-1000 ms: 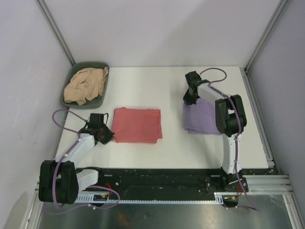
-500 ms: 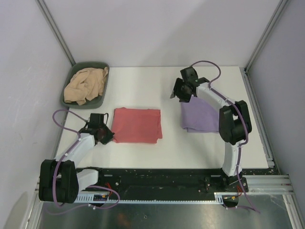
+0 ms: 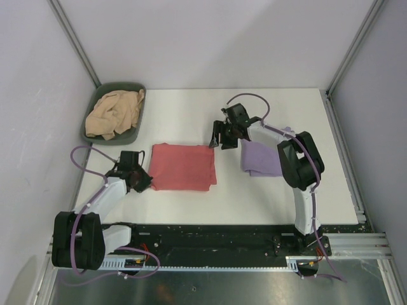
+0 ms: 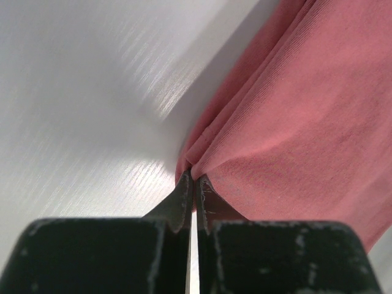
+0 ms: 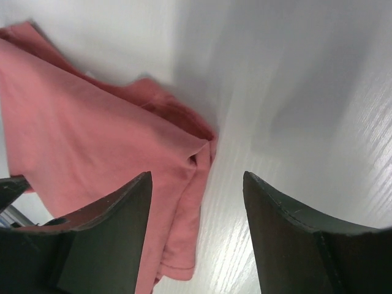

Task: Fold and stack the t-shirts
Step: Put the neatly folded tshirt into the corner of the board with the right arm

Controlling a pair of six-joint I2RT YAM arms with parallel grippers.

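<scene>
The right gripper lowers and shifts left in the top view onto the salmon-red shirt's far folded corner (image 3: 209, 151) (image 5: 195, 160) below next, since one finger overhangs bare table.
The salmon-red t-shirt (image 3: 183, 166) lies folded into a rectangle left of the table's middle. My left gripper (image 3: 141, 180) is at its left edge, shut on a pinch of that shirt's hem (image 4: 208, 160). My right gripper (image 3: 216, 138) hangs open over the shirt's far right corner (image 5: 202, 147), one finger above the cloth and the other above bare table, holding nothing. The lavender t-shirt (image 3: 259, 159) lies folded to the right, partly under the right arm. The tan t-shirt (image 3: 114, 113) is crumpled in the bin.
A dark green oval bin (image 3: 121, 85) stands at the far left corner of the white table (image 3: 184, 111). Grey walls close in the back and both sides. A black rail (image 3: 216, 238) runs along the near edge.
My right gripper has opened, left the lavender t-shirt and swung left to the red shirt's far right corner. The left arm has not moved.
</scene>
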